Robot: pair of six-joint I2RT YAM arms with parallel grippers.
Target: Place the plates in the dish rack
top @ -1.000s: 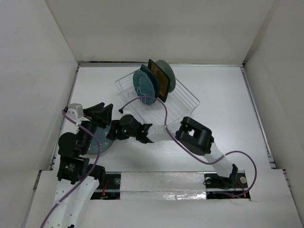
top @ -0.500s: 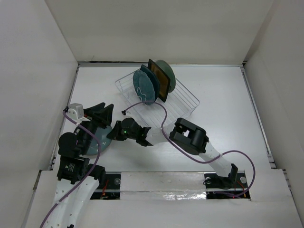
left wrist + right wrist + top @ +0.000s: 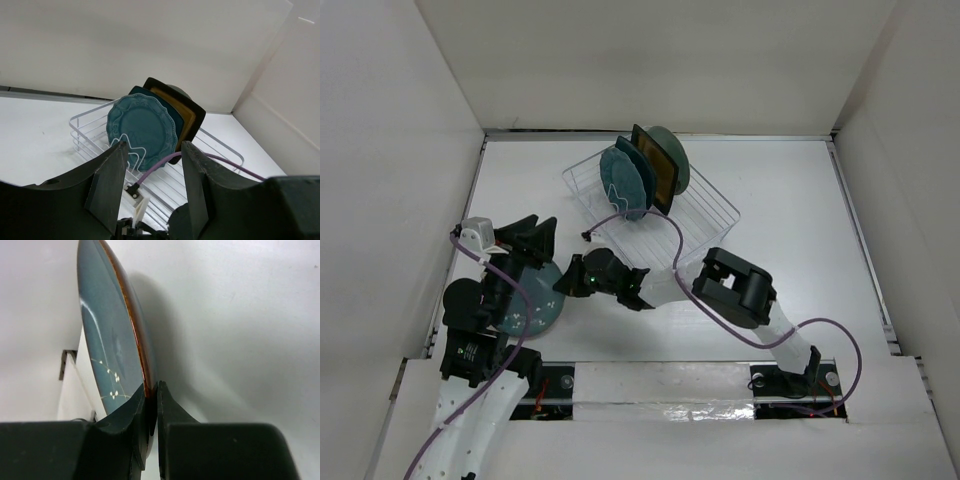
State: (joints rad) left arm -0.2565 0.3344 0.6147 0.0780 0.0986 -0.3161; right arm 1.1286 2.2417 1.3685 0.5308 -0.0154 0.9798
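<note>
My right gripper lifts outward to the rack's empty end [image 3: 587, 190] beside the scalloped teal plate next. It then turns the held plate upright and lowers to release it.
A round teal-blue plate [image 3: 528, 308] with small white flowers and a brown rim [image 3: 107, 350] is held up just off the table's near left, partly under my left arm. My right gripper [image 3: 566, 283] [image 3: 152, 392] is shut on its rim, one finger on each face. My left gripper [image 3: 525, 240] [image 3: 152, 170] hovers open above the plate with nothing between its fingers. The white wire dish rack [image 3: 705, 215] [image 3: 220, 150] stands at the back centre. Upright in it are a scalloped teal plate [image 3: 623, 180] [image 3: 142, 127], a dark teal one, a mustard-yellow square [image 3: 660, 165] [image 3: 187, 117] and a pale green plate [image 3: 675, 152].
White walls [image 3: 410, 150] enclose the table on the left, back and right. A purple cable [image 3: 650, 225] arcs from my right wrist across the rack's near corner. The right arm's elbow [image 3: 735, 285] sits between the rack and the near edge.
My right gripper has closed onto the plate's rim. More of the plate's flowered face now shows beside my left arm. The left gripper has hardly moved.
</note>
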